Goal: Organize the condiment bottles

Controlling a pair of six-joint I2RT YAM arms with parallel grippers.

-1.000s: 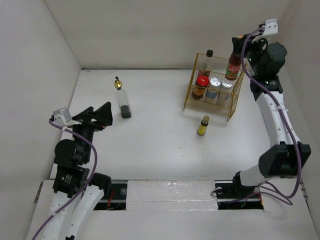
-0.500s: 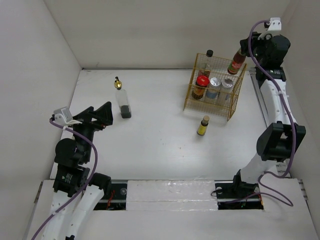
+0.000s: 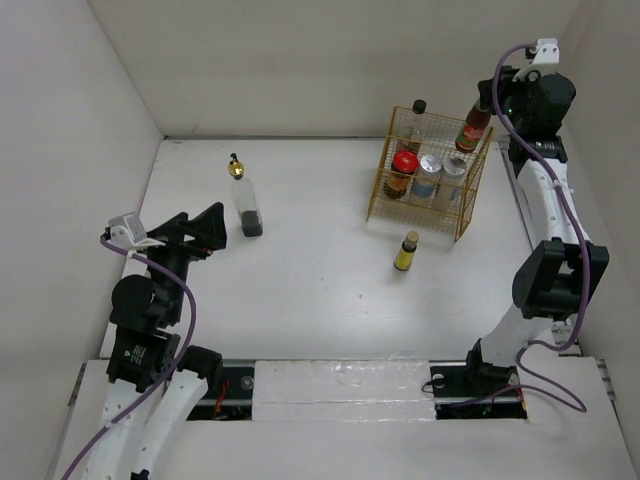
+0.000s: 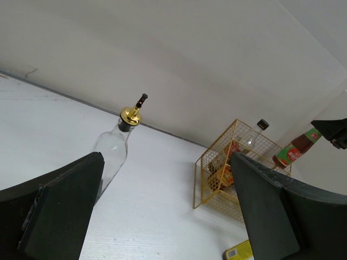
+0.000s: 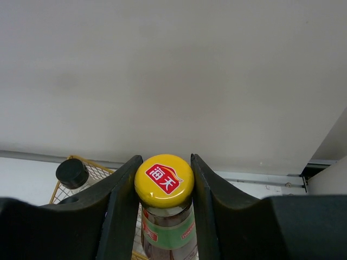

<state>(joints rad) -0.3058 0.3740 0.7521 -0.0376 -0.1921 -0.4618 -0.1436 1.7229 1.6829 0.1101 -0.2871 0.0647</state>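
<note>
My right gripper will next lower the green-labelled bottle behind the silver-lidded cans and then open. The rack's back row has room beside the black-capped bottle.
My right gripper (image 3: 485, 102) is shut on the yellow cap (image 5: 164, 181) of the green-labelled bottle (image 3: 470, 132) and holds it tilted above the right end of the gold wire rack (image 3: 380, 190). In the rack stand a black-capped red-label bottle (image 3: 413, 125), a red-capped dark jar (image 3: 401, 172) and two silver-lidded cans (image 3: 429, 172) (image 3: 453, 172). A small yellow bottle (image 3: 406, 251) stands on the table in front of the rack. A gold-topped clear bottle (image 3: 245, 200) stands at the left. My left gripper (image 3: 200, 232) is open and empty just left of it.
White walls close in the table at the back and on both sides. The right arm reaches up close to the back right corner. In the left wrist view the gold-topped bottle (image 4: 116, 146) is near the left finger and the rack (image 4: 217, 168) lies farther off.
My right gripper has lowered the yellow-capped bottle at the rack's top right and tilted it. The left arm has not moved.
</note>
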